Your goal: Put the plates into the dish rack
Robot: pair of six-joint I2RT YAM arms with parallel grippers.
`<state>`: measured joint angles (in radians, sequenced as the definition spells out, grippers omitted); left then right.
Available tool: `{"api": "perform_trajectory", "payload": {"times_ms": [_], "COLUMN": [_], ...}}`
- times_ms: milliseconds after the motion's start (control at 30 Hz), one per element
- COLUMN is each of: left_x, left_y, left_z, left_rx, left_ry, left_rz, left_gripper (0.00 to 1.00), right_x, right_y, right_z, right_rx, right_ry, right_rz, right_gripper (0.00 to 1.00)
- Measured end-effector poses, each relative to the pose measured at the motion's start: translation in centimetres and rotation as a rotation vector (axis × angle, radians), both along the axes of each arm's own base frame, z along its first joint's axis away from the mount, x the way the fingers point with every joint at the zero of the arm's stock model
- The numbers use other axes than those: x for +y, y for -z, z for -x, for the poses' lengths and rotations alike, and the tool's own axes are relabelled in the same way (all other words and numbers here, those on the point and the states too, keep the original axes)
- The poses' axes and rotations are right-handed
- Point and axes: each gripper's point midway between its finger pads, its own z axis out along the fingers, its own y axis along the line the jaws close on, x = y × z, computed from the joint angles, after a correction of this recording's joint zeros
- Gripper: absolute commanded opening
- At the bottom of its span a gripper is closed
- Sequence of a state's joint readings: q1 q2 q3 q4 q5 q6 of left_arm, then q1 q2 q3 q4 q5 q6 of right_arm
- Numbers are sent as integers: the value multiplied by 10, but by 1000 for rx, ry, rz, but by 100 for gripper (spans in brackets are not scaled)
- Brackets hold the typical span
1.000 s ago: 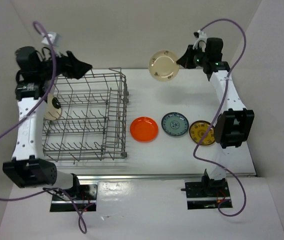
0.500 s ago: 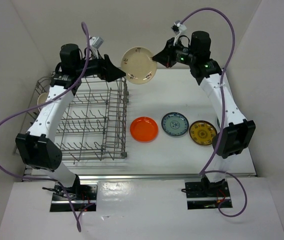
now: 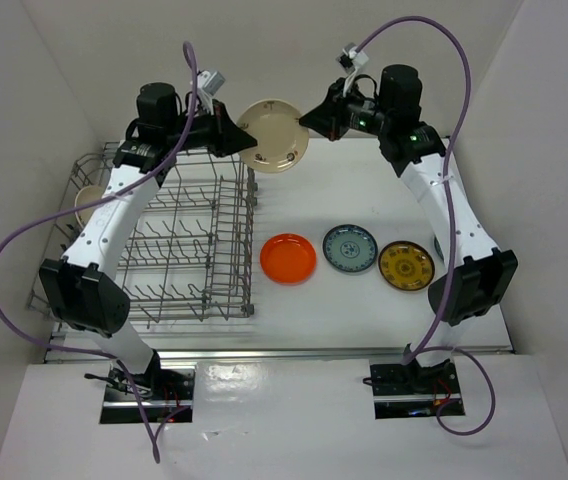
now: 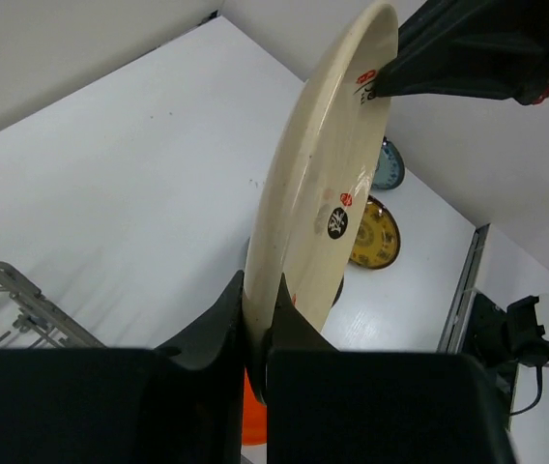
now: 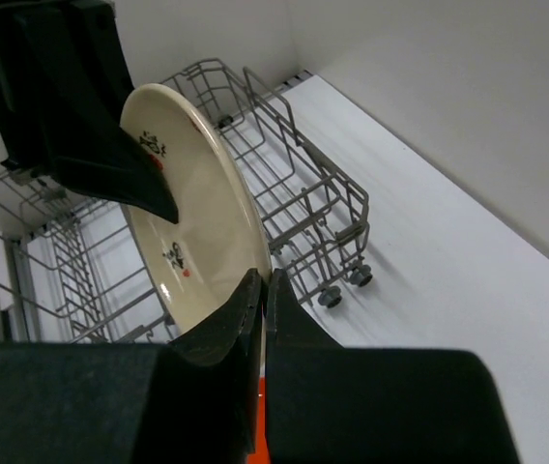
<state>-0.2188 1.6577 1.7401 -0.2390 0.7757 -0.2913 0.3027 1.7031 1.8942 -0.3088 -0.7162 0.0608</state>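
I will next carry my left gripper's plate left in the top view and down into the rack [image 3: 164,240] beside the standing plate, as wires hold that one upright.
A cream plate [image 3: 274,135] with dark marks hangs on edge in the air above the far right corner of the grey wire dish rack [image 3: 164,240]. My left gripper [image 3: 236,140] is shut on its left rim, and my right gripper [image 3: 309,120] is clamped on the opposite rim. In the left wrist view the plate [image 4: 323,193] rises out of my left gripper [image 4: 260,324], with the right gripper's fingers [image 4: 468,58] at its top. In the right wrist view the plate [image 5: 192,222] sits in my right gripper [image 5: 263,290]. Another cream plate [image 3: 86,203] stands in the rack's left side.
An orange-red plate [image 3: 288,258], a blue-and-white plate [image 3: 350,247] and a yellow patterned plate [image 3: 406,265] lie in a row on the white table, right of the rack. White walls close in the back and both sides.
My right arm carried the cream plate left toward the rack. My left arm moved from the rack's left side, reached the plate and shut on its rim.
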Motion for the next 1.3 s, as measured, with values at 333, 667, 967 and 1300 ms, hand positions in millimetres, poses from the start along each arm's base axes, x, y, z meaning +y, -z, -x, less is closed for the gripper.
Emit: {"api": "perform_trajectory", "payload": {"times_ms": [333,667,967,1300], "left_x": [51,217,327,367], "left_y": [2,-77,40,96], "left_z": [-17,22,34,52], "left_rx": [-6,-182,145,278], "left_ry": [-239,-838,-1167,-1292], "left_rz": [-93,-184,-357,-504], "left_gripper": [0,0,0,0], "right_x": [-31,-131,-99,-33], "right_y": [64,169,295,335], "right_z": [-12,-32,-43,-38], "right_rx": [133,343,613,560], "right_ry": [139,249,52,-181], "right_rz": [64,132,168,286], "right_gripper": [90,100,100,100]}}
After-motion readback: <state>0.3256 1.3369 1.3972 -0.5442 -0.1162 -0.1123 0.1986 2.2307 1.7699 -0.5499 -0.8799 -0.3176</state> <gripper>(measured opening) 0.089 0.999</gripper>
